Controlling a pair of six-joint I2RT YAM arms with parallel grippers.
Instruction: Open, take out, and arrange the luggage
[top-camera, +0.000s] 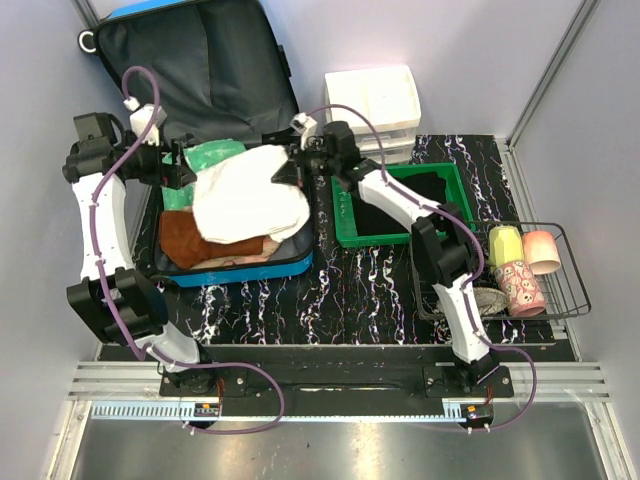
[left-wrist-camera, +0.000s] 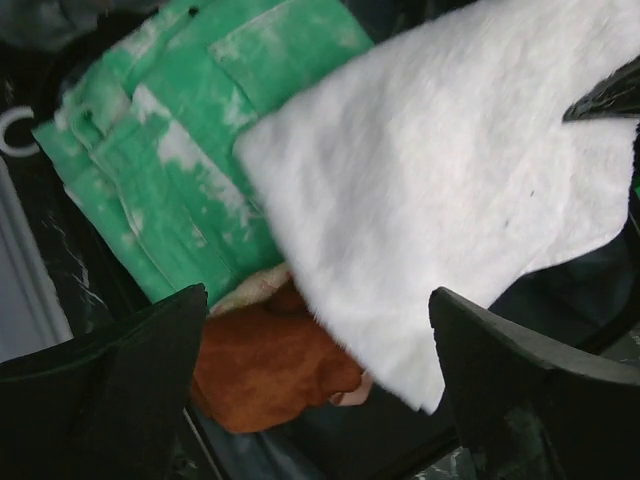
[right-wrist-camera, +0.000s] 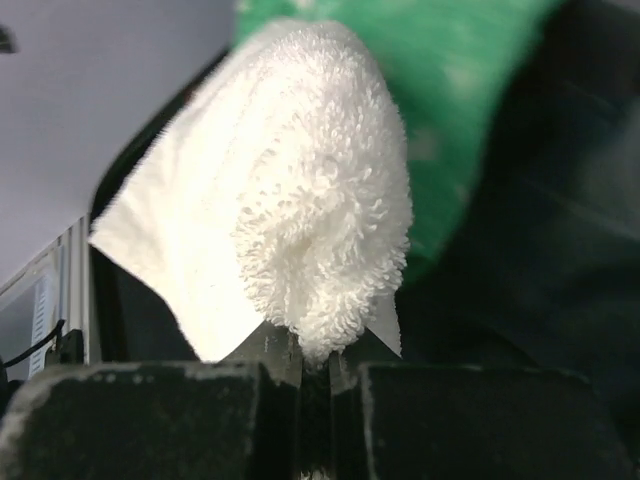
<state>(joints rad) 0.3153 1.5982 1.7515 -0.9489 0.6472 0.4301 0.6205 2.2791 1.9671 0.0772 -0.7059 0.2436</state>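
Note:
The green tray (top-camera: 382, 213) has open room. I will move my right gripper to the right in the top view, lower the towel into the tray and let go.
The blue luggage (top-camera: 250, 270) lies open, its dark-lined lid (top-camera: 200, 60) folded back. Inside are a white towel (top-camera: 250, 195), a green cloth (top-camera: 215, 155) and a brown cloth (top-camera: 185, 240). My right gripper (top-camera: 285, 172) is shut on the towel's right edge; in the right wrist view the fluffy towel (right-wrist-camera: 310, 200) bunches out of the closed gripper (right-wrist-camera: 315, 355). My left gripper (top-camera: 180, 172) hovers at the case's left side. In the left wrist view that gripper (left-wrist-camera: 320, 380) stands open above the brown cloth (left-wrist-camera: 260, 370), with the towel (left-wrist-camera: 450, 180) and green cloth (left-wrist-camera: 170, 150) beyond it.
A white drawer organiser (top-camera: 372, 100) stands at the back. A green tray (top-camera: 400, 205) sits right of the case. A wire basket (top-camera: 575, 300) at the right holds a yellow cup (top-camera: 505, 243) and pink cups (top-camera: 542, 250). Grey walls enclose the table.

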